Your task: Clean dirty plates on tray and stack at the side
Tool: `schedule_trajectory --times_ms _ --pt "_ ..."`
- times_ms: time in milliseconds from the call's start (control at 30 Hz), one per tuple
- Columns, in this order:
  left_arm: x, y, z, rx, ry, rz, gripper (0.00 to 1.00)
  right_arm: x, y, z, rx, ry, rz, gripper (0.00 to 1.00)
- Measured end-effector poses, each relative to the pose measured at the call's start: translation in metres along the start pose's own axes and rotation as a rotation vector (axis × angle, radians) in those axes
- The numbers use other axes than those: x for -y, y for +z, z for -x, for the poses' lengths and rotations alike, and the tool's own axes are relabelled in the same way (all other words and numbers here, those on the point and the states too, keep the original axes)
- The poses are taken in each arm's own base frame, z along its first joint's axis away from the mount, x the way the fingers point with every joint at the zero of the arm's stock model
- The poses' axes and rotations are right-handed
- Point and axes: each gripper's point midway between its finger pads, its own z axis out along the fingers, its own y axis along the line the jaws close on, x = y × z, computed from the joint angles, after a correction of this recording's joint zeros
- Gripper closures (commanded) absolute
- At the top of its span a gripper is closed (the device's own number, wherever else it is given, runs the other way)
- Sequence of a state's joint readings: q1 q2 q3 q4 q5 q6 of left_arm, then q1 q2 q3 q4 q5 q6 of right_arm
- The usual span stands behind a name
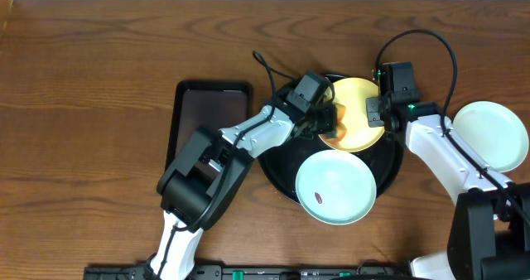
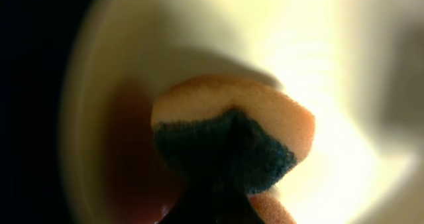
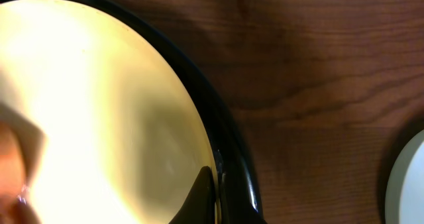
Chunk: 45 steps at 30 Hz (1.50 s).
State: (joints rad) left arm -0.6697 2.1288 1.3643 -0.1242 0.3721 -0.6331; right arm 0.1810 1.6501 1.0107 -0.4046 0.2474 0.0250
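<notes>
My left gripper will next lift off the yellow plate. Then it will lower the sponge past the black tray's rim into the dark-brown tray (image 1: 209,119), where there is open room.
The pale yellow plate (image 1: 358,106) lies at the back of the round black tray (image 1: 280,162). My left gripper (image 1: 325,119) is shut on an orange sponge with a dark green scrub side (image 2: 232,134) and presses it onto the yellow plate's (image 2: 318,58) left part; a reddish-brown patch (image 2: 132,144) shows beside the sponge. My right gripper (image 1: 378,114) is shut on the yellow plate's right rim (image 3: 99,105), just inside the tray's rim (image 3: 228,144). A mint-green plate (image 1: 335,185) with a small brown smear sits at the tray's front. A second mint-green plate (image 1: 493,135) lies on the table at the right.
A dark-brown rectangular tray (image 1: 209,118) lies on the wooden table left of the black tray, under my left arm's side. The right mint plate's edge also shows in the right wrist view (image 3: 409,184). Cables loop above both wrists.
</notes>
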Motion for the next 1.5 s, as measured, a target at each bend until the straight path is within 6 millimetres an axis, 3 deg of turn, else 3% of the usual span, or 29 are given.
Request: schedule_trajectory --times_ms 333,567,933,1067,1200,1267,1367,1500 --pt "-0.042 -0.022 0.031 0.08 0.138 0.354 0.93 -0.017 -0.002 0.0 0.004 -0.018 0.063 0.99" --pt "-0.043 -0.035 0.047 0.117 0.162 0.429 0.93 -0.019 -0.002 -0.001 0.0 -0.018 0.075 0.99" --pt "-0.045 -0.047 0.048 0.099 0.152 0.451 0.93 -0.02 -0.002 -0.002 -0.006 -0.02 0.075 0.99" --pt "-0.042 -0.078 0.056 0.096 0.102 0.408 0.93 -0.016 -0.002 -0.004 -0.014 -0.021 0.058 0.99" --pt "-0.036 -0.128 0.076 0.142 0.036 0.33 0.93 -0.016 -0.002 -0.004 -0.014 -0.021 0.055 0.99" --pt "-0.037 -0.155 0.072 0.13 0.003 0.328 0.93 -0.016 -0.002 -0.004 -0.014 -0.021 0.056 0.99" --pt "-0.051 -0.182 0.055 0.068 -0.047 0.367 0.93 -0.017 -0.002 -0.004 -0.014 -0.021 0.063 0.99" --pt "-0.099 -0.219 0.032 -0.02 -0.157 0.513 0.92 -0.019 -0.002 -0.006 -0.021 -0.014 0.075 0.99"
